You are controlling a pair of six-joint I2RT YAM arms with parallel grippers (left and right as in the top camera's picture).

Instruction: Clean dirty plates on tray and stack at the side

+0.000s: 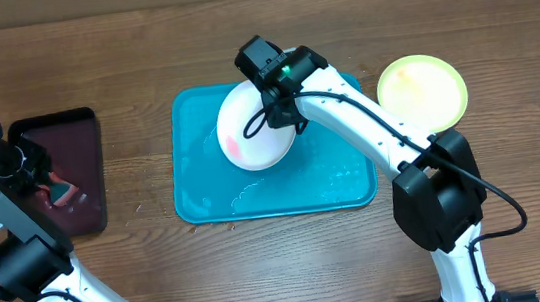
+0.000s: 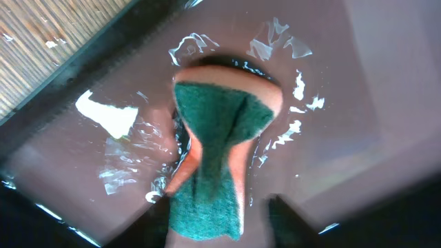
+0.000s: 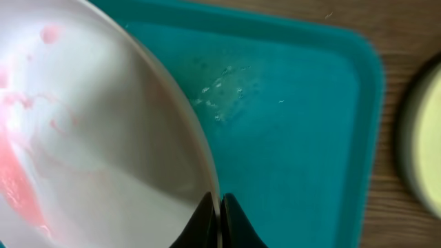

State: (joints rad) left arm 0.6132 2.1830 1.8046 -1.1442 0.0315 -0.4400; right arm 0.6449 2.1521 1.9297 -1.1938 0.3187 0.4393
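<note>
I will next move my right gripper to the right in the overhead view and lower the white plate onto the yellow-green plate, because the yellow-green plate lies flat beside the tray.
My right gripper is shut on the rim of the white plate and holds it tilted over the turquoise tray. In the right wrist view the gripper pinches the edge of the white plate, whose face carries pink-red smears. A yellow-green plate lies flat on the table right of the tray. My left gripper stands open over a green and orange sponge. The sponge lies between the jaws, with a gap on its right side.
The sponge rests in a wet dark maroon tray at the far left, under my left gripper. Water drops sit on the turquoise tray floor. The yellow-green plate shows at the right edge.
</note>
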